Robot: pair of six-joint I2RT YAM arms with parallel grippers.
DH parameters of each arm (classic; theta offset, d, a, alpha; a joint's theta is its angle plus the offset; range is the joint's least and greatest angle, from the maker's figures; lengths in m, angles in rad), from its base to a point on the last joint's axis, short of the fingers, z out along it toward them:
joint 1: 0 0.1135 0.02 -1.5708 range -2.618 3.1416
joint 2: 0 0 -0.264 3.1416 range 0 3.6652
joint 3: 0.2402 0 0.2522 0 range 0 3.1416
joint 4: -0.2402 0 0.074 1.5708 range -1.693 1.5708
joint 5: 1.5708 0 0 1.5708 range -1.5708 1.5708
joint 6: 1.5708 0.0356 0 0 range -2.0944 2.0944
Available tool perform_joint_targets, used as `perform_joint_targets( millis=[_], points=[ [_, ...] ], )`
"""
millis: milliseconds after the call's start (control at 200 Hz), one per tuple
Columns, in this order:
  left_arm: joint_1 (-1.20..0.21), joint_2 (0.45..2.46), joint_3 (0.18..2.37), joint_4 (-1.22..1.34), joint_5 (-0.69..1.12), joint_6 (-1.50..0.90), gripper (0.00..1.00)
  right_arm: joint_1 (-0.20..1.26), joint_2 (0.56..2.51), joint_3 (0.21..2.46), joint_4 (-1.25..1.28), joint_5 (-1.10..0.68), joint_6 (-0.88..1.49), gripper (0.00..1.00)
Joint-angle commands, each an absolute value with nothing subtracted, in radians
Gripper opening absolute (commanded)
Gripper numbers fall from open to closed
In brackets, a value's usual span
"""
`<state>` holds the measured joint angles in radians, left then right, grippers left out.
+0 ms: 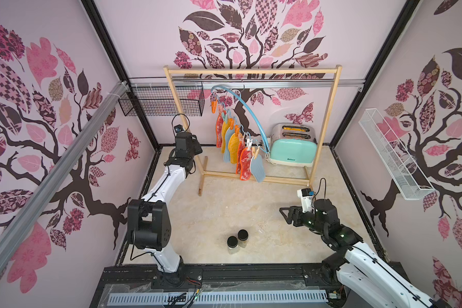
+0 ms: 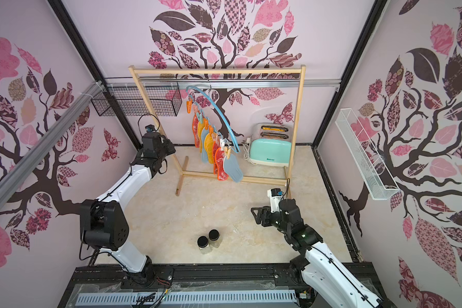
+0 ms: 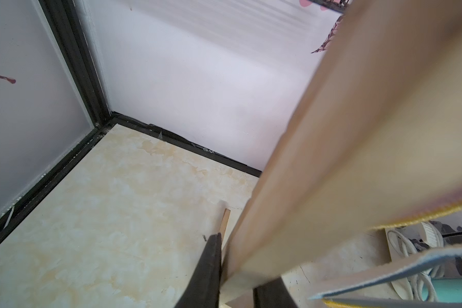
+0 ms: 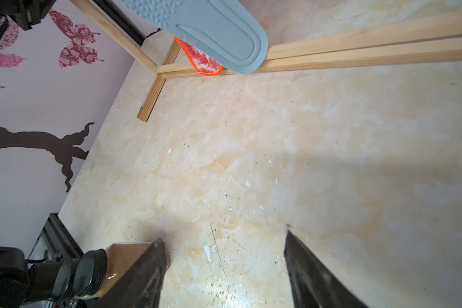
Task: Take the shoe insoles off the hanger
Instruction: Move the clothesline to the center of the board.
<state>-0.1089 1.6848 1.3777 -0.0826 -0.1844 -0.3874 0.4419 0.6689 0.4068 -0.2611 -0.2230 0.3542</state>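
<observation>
My left gripper should move back a little with the frame's post still between its fingers. Then it should let go of the post, because the frame stands on its own feet.
The light blue hanger (image 1: 251,112) (image 2: 219,112) hangs by its hook from the rail of the wooden frame (image 1: 183,112). Several shoe insoles (image 1: 234,144) (image 2: 211,144) are clipped in a row under it: mustard yellow, red-white and grey-blue. The nearest one is a grey-blue insole (image 1: 258,170) (image 4: 219,34) with a red-white insole (image 4: 206,62) behind it. My left gripper (image 1: 198,149) (image 3: 240,266) is shut on the frame's left post (image 3: 331,160), just left of the insoles. My right gripper (image 1: 284,213) (image 4: 223,234) is open and empty, low over the floor, in front of the frame's right end.
A mint toaster (image 1: 292,146) stands behind the frame at the back right. Two black-lidded jars (image 1: 238,240) stand on the floor near the front. A black wire basket (image 1: 160,102) hangs on the back wall and a white wire basket (image 1: 392,157) on the right wall.
</observation>
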Motion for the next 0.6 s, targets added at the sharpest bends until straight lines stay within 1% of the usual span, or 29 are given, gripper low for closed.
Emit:
perform_joint_targets(
  millis=[0, 150, 275, 355, 425, 595],
  points=[
    [-0.094, 1.704, 1.338, -0.083, -0.187, -0.417, 0.00, 0.448, 0.669, 0.459, -0.253, -0.136, 0.339, 0.73],
    [-0.093, 1.682, 1.302, -0.078, -0.178, -0.414, 0.00, 0.440, 0.663, 0.486, -0.284, -0.066, 0.326, 0.74],
    [-0.093, 1.664, 1.291, -0.089, -0.137, -0.426, 0.00, 0.399, 0.631, 0.495, -0.308, -0.010, 0.338, 0.75],
    [-0.096, 1.658, 1.288, -0.103, -0.114, -0.427, 0.00, 0.362, 0.611, 0.492, -0.303, -0.029, 0.345, 0.75],
    [-0.097, 1.654, 1.285, -0.116, -0.105, -0.429, 0.02, 0.333, 0.606, 0.488, -0.301, -0.051, 0.347, 0.75],
    [-0.098, 1.645, 1.288, -0.163, -0.072, -0.432, 0.07, 0.322, 0.623, 0.479, -0.296, -0.067, 0.348, 0.75]
  ],
)
